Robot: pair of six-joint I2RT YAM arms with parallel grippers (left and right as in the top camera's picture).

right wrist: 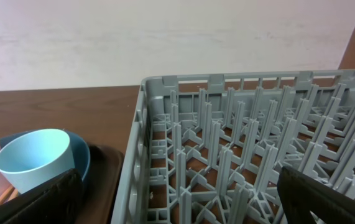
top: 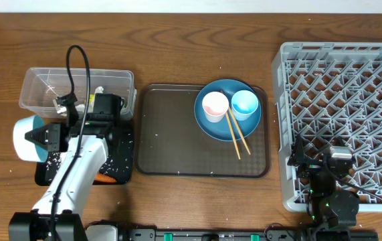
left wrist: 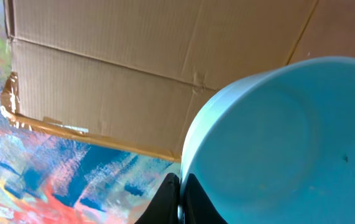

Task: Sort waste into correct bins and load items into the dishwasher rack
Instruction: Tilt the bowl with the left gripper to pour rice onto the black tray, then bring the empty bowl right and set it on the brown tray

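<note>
Next I will swing my left gripper down over the brown tray's empty part, tilting the bowl upright, then release it, since that lies to its right in the overhead view.
My left gripper is shut on the rim of the white bowl, which is tipped on its side just left of the black tray. In the left wrist view my jaws pinch the bowl, which looks pale teal. White rice grains and an orange carrot lie in the black tray. The clear tub holds a crumpled green-and-white wrapper. The blue plate carries the pink cup, the light blue cup and chopsticks. My right gripper is open and empty over the grey rack.
The blue plate rests on a brown serving tray in the middle of the table. In the right wrist view my gripper is over the rack, with the light blue cup to its left. A cardboard box fills the left wrist view's background.
</note>
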